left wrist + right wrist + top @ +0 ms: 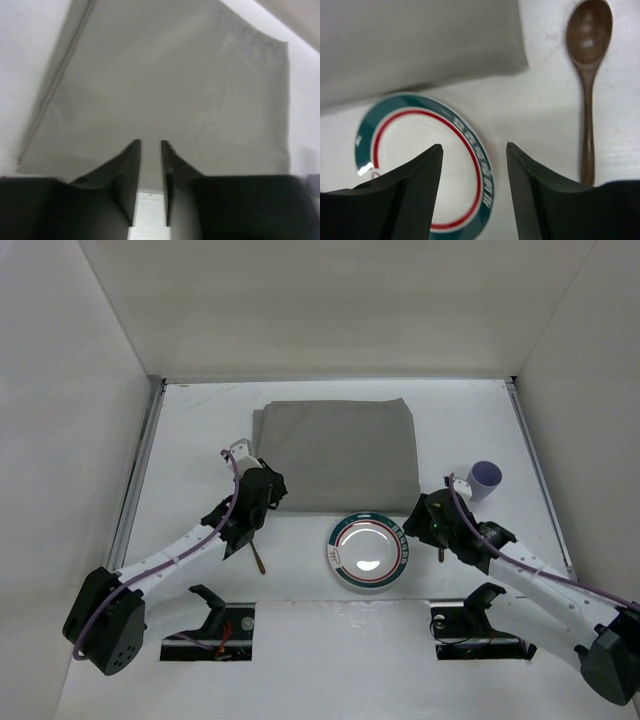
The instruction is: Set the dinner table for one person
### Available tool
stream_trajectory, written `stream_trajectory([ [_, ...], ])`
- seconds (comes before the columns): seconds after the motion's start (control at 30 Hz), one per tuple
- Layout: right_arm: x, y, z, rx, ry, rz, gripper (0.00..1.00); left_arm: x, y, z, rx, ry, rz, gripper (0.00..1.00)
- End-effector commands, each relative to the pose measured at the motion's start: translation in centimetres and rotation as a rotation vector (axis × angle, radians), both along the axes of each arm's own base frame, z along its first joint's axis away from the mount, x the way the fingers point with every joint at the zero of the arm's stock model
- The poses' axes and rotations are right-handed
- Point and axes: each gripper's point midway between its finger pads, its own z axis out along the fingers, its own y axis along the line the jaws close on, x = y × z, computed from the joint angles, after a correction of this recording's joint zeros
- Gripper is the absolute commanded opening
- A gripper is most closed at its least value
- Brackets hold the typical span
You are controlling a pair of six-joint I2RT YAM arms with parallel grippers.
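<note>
The plate's rim nearest the spoon is between the open fingers of my right gripper in the wrist view, so I will lower that gripper with its fingers on both sides of the plate's rim and close it.
The white dinner table [195, 440] carries a grey cloth [335, 455] at the middle back. A white plate with a green and red rim [368, 552] lies just in front of the cloth. My left gripper [268, 488] hovers over the cloth's near left corner; in the left wrist view [151, 144] its jaws stand a narrow gap apart with cloth [165, 85] and white table showing between them. My right gripper [415, 518] is open and empty beside the plate's right rim [480, 165]. A wooden spoon [587, 90] lies on the table to the right of the plate.
A lilac cup [485, 478] stands at the right, behind my right arm. A brown wooden utensil [257, 556] lies on the table left of the plate, under my left arm. White walls and metal rails edge the table.
</note>
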Motion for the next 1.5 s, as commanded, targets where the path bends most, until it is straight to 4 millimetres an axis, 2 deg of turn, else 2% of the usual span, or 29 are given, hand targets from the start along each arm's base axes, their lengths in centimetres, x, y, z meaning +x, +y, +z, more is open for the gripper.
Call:
stream_trajectory([
  [0.0,-2.9,-0.5,-1.5,0.011,0.107,-0.032,0.62,0.9,-1.6,2.6,-0.070,-0.106,-0.032,0.11],
  [0.07,-3.6,0.0,-2.4,0.025,0.149,-0.013,0.64,1.0,-1.6,2.4,-0.075,-0.103,-0.021,0.06],
  [0.17,-4.2,0.9,-3.8,0.040,0.206,0.019,0.63,1.0,-1.3,1.9,-0.072,-0.080,-0.012,0.05],
  [0.3,-4.5,2.6,-4.7,0.115,0.232,0.057,0.55,0.8,-1.3,1.5,-0.046,-0.062,-0.032,0.03],
  [0.4,-4.6,2.9,-5.5,0.149,0.238,0.046,0.44,0.8,-1.0,1.2,-0.061,-0.073,-0.016,0.04],
  [0.5,-4.5,3.3,-5.9,0.194,0.236,0.021,0.32,1.1,-0.4,1.1,-0.077,-0.072,0.001,0.09],
  [0.6,-4.5,3.3,-6.1,0.213,0.231,0.009,0.11,1.3,0.2,0.8,-0.069,-0.074,0.008,0.11],
  [0.67,-4.7,3.2,-5.4,0.200,0.232,0.017,0.02,1.5,0.6,0.9,-0.054,-0.080,0.012,0.11],
  [0.73,-4.9,3.2,-3.9,0.189,0.222,0.029,0.00,1.6,1.1,0.9,-0.040,-0.081,0.022,0.12],
  [0.8,-4.8,4.2,-1.0,0.218,0.173,0.085,0.00,1.7,1.6,1.0,-0.030,-0.091,0.034,0.11],
  [0.9,-4.2,7.0,4.2,0.312,0.100,0.188,0.00,2.1,3.1,0.6,0.018,-0.079,0.085,0.10],
  [0.97,-2.8,9.3,7.7,0.368,0.025,0.265,0.00,2.0,4.1,0.2,0.046,-0.063,0.120,0.11],
  [1.07,-1.5,12.4,11.7,0.445,-0.052,0.360,0.00,1.6,5.5,0.1,0.047,-0.068,0.166,0.15],
  [1.13,-0.2,13.7,13.5,0.469,-0.100,0.396,0.00,1.2,6.2,0.3,0.031,-0.092,0.182,0.19],
  [1.2,2.5,14.2,14.9,0.471,-0.164,0.381,0.00,1.0,6.7,0.3,0.017,-0.116,0.195,0.26],
  [1.3,8.8,13.3,15.7,0.477,-0.278,0.298,0.00,1.0,7.2,0.3,0.019,-0.126,0.204,0.30],
  [1.33,10.2,13.1,15.7,0.486,-0.302,0.283,0.00,0.9,7.2,0.1,0.024,-0.124,0.205,0.32],
  [1.37,12.6,12.7,15.3,0.499,-0.321,0.251,0.00,0.8,7.4,-0.1,0.029,-0.120,0.208,0.33],
  [1.47,17.1,12.4,13.7,0.492,-0.324,0.207,0.00,0.7,7.5,-0.3,0.024,-0.129,0.210,0.40],
])
